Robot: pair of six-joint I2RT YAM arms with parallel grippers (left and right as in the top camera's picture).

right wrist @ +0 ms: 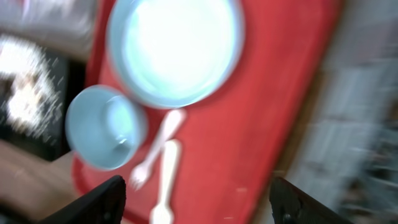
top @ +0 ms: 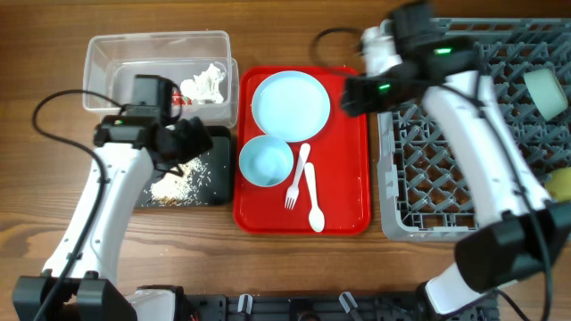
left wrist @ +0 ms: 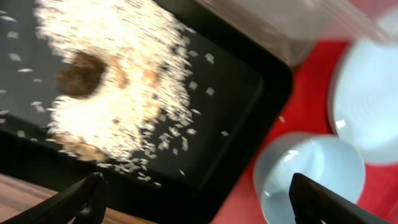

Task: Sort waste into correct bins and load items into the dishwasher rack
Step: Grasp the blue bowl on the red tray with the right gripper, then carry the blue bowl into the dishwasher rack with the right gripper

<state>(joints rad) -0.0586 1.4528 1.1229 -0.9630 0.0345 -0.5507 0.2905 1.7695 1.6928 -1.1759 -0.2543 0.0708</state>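
My right gripper will next go back down past the blue plate onto the blue bowl's rim by the fork, because the blue bowl (top: 265,161) stands open-side up on the red tray.
My left gripper (top: 185,143) (left wrist: 199,208) is open and empty, low over the black tray (top: 219,184) (left wrist: 245,87) that holds the rice scraps (top: 172,185) (left wrist: 112,81). My right gripper (top: 353,94) (right wrist: 199,202) is open and empty above the right side of the red serving tray (top: 348,178) (right wrist: 267,106). On that tray lie the blue plate (top: 291,104) (right wrist: 174,46), blue bowl (top: 265,161) (left wrist: 311,168) (right wrist: 102,127), fork (top: 295,180) (right wrist: 155,146) and spoon (top: 313,201) (right wrist: 166,180). The clear tub (top: 116,53) holds the tissue (top: 205,82) and red wrapper (top: 176,100).
The grey dishwasher rack (top: 419,178) (right wrist: 364,118) fills the right side, with the mint green bowl (top: 544,91) and yellow cup (top: 560,184) at its right edge. Bare wooden table lies in front of the trays. Both wrist views are motion-blurred.
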